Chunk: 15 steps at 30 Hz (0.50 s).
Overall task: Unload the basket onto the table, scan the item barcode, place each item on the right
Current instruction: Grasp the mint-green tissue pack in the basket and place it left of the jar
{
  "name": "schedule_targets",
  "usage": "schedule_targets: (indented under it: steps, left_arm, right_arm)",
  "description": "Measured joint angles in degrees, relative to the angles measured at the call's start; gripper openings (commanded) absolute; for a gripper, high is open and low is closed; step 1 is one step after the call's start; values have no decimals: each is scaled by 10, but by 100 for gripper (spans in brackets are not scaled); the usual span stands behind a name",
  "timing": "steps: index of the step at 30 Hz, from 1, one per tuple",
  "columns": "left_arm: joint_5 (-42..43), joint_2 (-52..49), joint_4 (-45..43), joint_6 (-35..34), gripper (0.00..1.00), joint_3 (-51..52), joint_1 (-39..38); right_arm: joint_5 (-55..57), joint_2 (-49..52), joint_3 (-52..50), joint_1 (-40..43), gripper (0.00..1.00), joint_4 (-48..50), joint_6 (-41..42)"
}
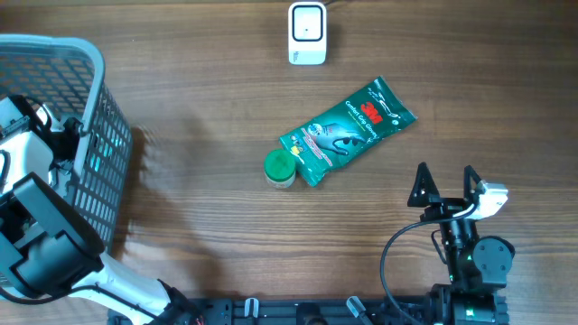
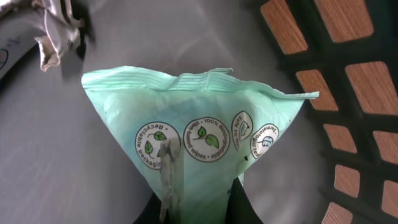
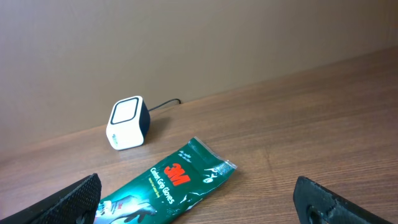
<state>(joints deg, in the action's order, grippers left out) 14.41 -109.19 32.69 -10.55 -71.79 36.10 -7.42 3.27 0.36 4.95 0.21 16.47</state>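
The pouch will next be lifted by my left gripper across past the basket's side, right in the overhead view, lowered onto bare tabletop by the jar and released.
In the left wrist view my left gripper (image 2: 200,208) is shut on the lower end of a pale green pouch (image 2: 199,118) printed with round recycling badges. It is held inside the grey mesh basket (image 1: 86,99) at the table's left edge. The white barcode scanner (image 1: 307,33) stands at the far middle of the table and also shows as the scanner (image 3: 127,122) in the right wrist view. My right gripper (image 1: 445,185) rests open near the front right, nothing between its fingers. No barcode shows on the pouch's visible face.
A dark green 3M glove packet (image 1: 348,131) lies flat in the middle of the table, with a small green-lidded jar (image 1: 279,168) touching its left end. A crumpled wrapper (image 2: 56,31) lies in the basket behind the pouch. The basket's wall (image 2: 348,87) is close on the right.
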Motion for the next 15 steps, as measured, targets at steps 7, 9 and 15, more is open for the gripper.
schedule_targets:
  steps: [7,9,15]
  left_arm:
    - [-19,165,99,-64,4,-46,57]
    - [1,268,99,-81,4,-63,61]
    - [171,515,104,-91,4,-73,-11]
  right_arm:
    - [0,0,0,0,100,0,0]
    - [0,0,0,0,100,0,0]
    - [0,0,0,0,100,0,0]
